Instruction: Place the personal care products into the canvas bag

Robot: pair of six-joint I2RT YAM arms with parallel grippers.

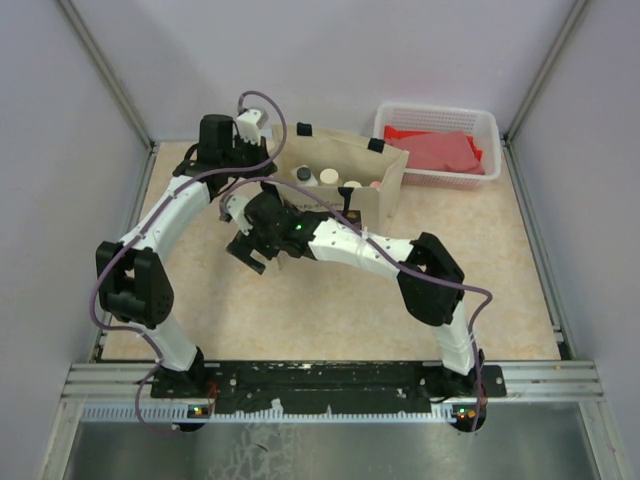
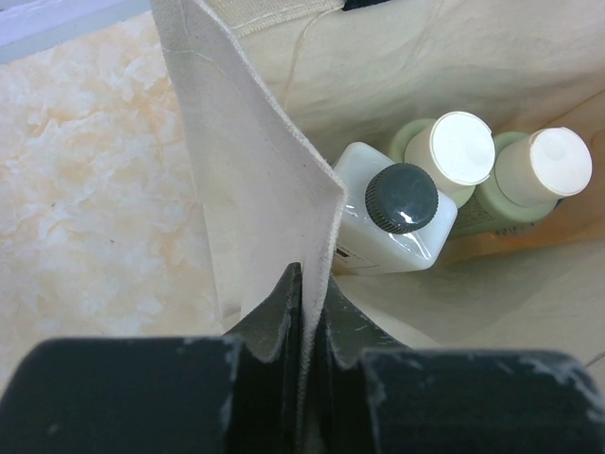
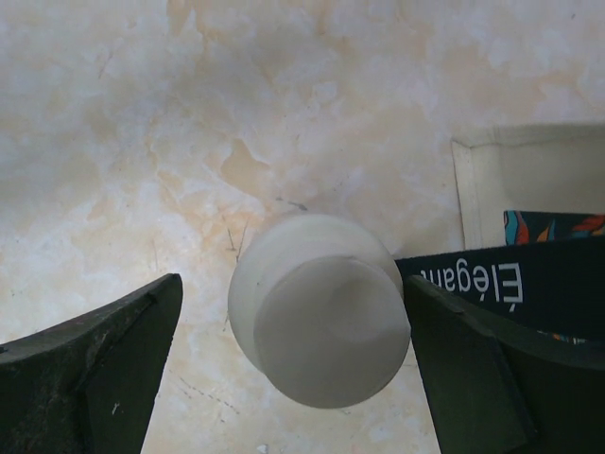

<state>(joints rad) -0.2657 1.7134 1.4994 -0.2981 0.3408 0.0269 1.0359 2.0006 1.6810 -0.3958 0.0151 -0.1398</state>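
The right gripper lowers its open fingers, lined up already either side of the cream-capped beige bottle (image 3: 321,312), around it next and closes, since it stands below.
The canvas bag (image 1: 385,195) stands open at the back of the table. My left gripper (image 1: 275,148) is shut on its left rim (image 2: 284,180) and holds it up. Inside, the left wrist view shows the white bottle with dark cap (image 2: 401,198) and two olive-green bottles with cream caps (image 2: 461,148) (image 2: 558,161). A peach-pink top (image 1: 376,184) also shows in the bag. My right gripper (image 3: 293,284) is open, its fingers either side of the cream-capped beige bottle (image 3: 321,312), which stands on the table beside the bag's dark printed panel (image 3: 539,284). From above, my gripper (image 1: 255,250) hides that bottle.
A white plastic basket (image 1: 437,110) with red contents (image 1: 440,150) stands at the back right, right of the bag. Metal frame posts rise at both back corners. The arms' base rail runs along the near edge.
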